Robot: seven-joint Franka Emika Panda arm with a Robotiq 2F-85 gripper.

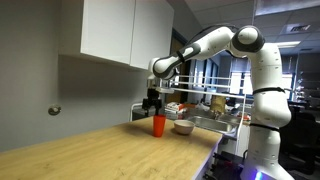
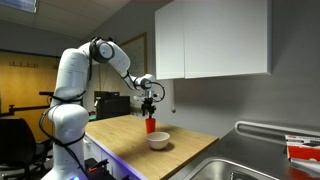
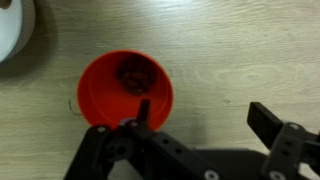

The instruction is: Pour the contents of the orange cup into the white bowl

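Note:
The rim of the orange cup away from the bowl is below, between the gripper's open fingers, so the gripper will lower them astride the cup's side there and close.
The orange cup (image 1: pixel 158 124) stands upright on the wooden counter, also seen in an exterior view (image 2: pixel 151 125). In the wrist view the cup (image 3: pixel 110 85) shows dark contents inside. The white bowl (image 1: pixel 183 127) sits beside it on the counter, also in an exterior view (image 2: pixel 158 140); only its edge (image 3: pixel 12 30) shows at the wrist view's top left. My gripper (image 1: pixel 153 104) hangs just above the cup. It is open (image 3: pixel 205 112): one finger is at the cup's rim, the other stands off over bare counter. Nothing is held.
A wall cabinet (image 1: pixel 120 28) hangs above the counter. A sink (image 2: pixel 235 165) lies at the counter's end, with a rack of items (image 1: pixel 215 105) beyond. The wooden counter (image 1: pixel 90 150) stretches toward the camera.

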